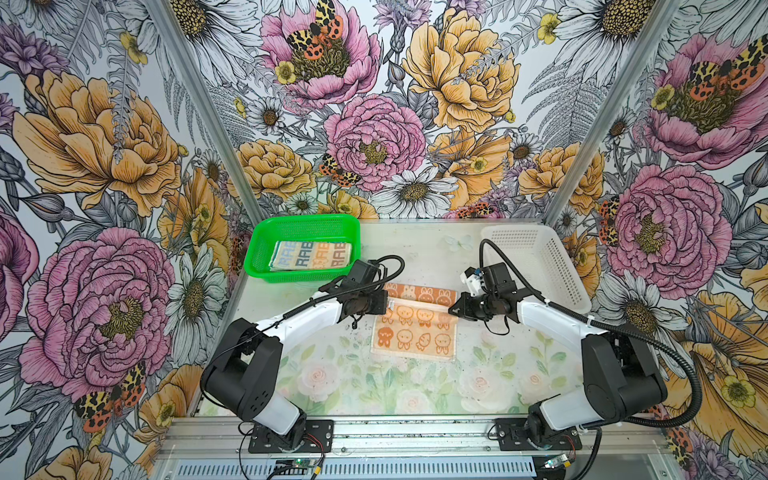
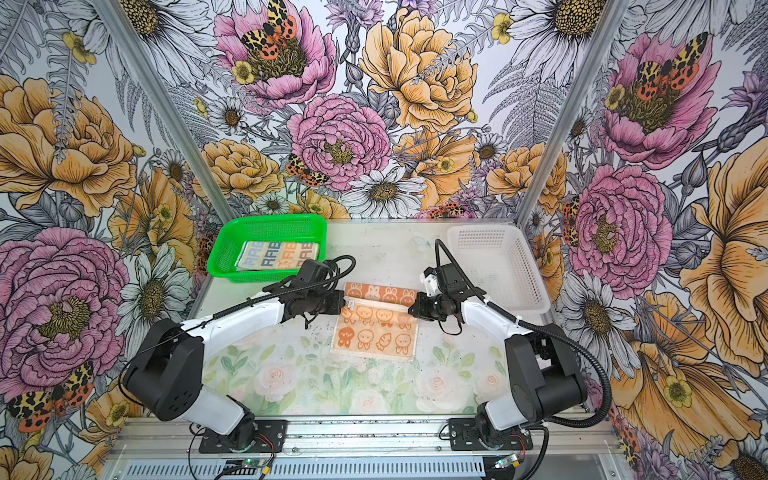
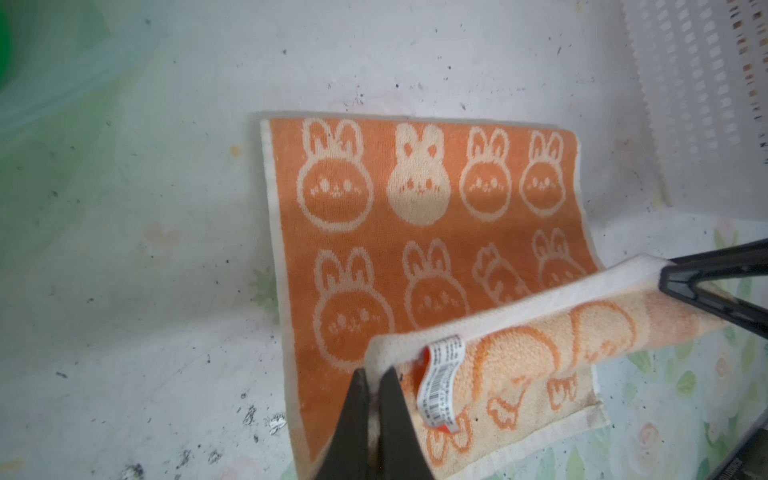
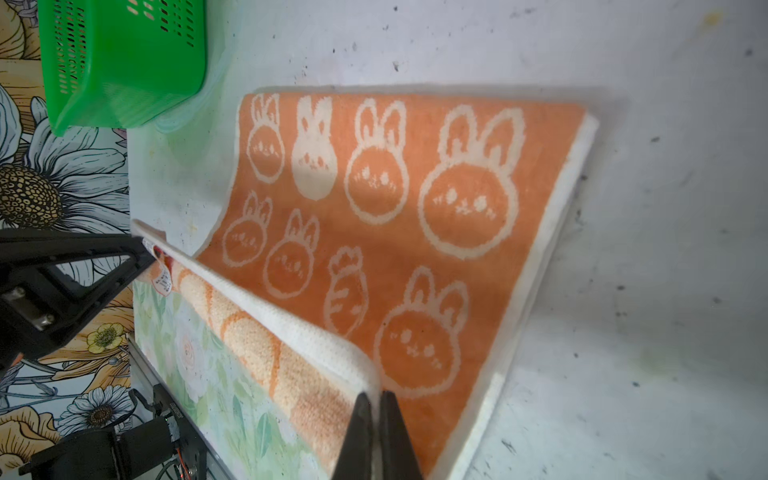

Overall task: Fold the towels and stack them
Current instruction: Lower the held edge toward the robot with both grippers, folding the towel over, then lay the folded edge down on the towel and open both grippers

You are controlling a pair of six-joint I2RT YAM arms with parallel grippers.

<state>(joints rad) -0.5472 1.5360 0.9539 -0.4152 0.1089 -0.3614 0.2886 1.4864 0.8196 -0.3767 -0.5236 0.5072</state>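
Note:
The towel's white-hemmed edge is still raised, so I need to lower my left gripper's held corner onto the towel's pale side beside its side hem next and release the corner.
The orange towel (image 1: pixel 415 332) (image 2: pixel 376 332) lies mid-table. Its far strip shows the dark orange bunny face (image 3: pixel 415 208) (image 4: pixel 374 208), while the nearer part shows the pale reverse. A white-hemmed edge of it is raised, stretched between both grippers. My left gripper (image 1: pixel 388 305) (image 2: pixel 345 305) (image 3: pixel 376 370) is shut on that edge's left corner, beside the barcode label (image 3: pixel 442 382). My right gripper (image 1: pixel 451 309) (image 2: pixel 410 309) (image 4: pixel 374 395) is shut on the right corner. The cream "RABBIT" towel (image 1: pixel 311 255) (image 2: pixel 278 253) lies folded in the green basket (image 1: pixel 303 220) (image 2: pixel 270 220).
A white mesh basket (image 1: pixel 540 266) (image 2: pixel 498 266) (image 3: pixel 698 104) stands at the back right, close behind the right arm. The green basket (image 4: pixel 124 62) sits at the back left, just beyond the left wrist. Floral walls enclose the table on three sides.

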